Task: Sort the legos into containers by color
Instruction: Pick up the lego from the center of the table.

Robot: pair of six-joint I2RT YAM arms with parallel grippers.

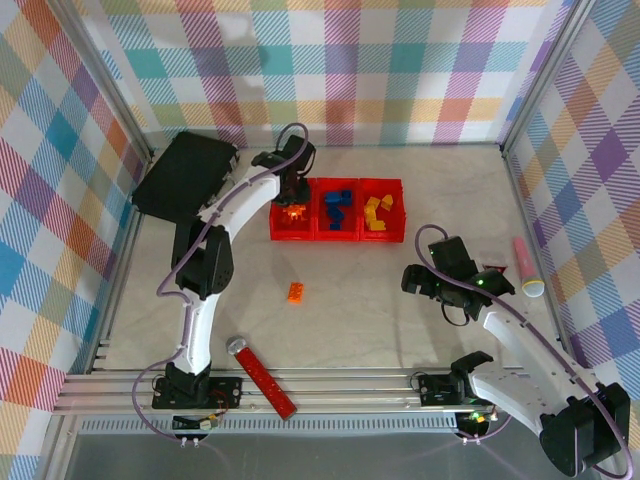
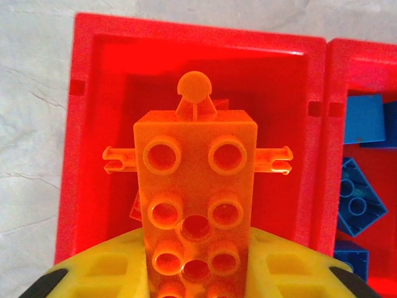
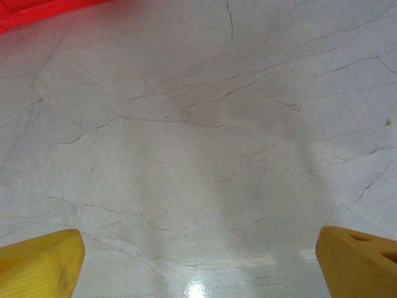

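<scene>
The red container with orange pieces is open below my left gripper, which needs to go down into it next and release the long orange lego there.
The three red containers stand in a row at mid-table. My left gripper hangs over the left container, shut on a long orange lego that points down into it between the yellow fingers. More orange pieces lie half hidden beneath it. Blue legos fill the middle container and yellow legos the right one. One orange lego lies on the table in front of the containers. My right gripper is open over bare table.
A flat black case lies at the back left. A long red studded bar with a silver end rests near the front edge. A pink and yellow object lies at the right. A corner of a red container shows in the right wrist view.
</scene>
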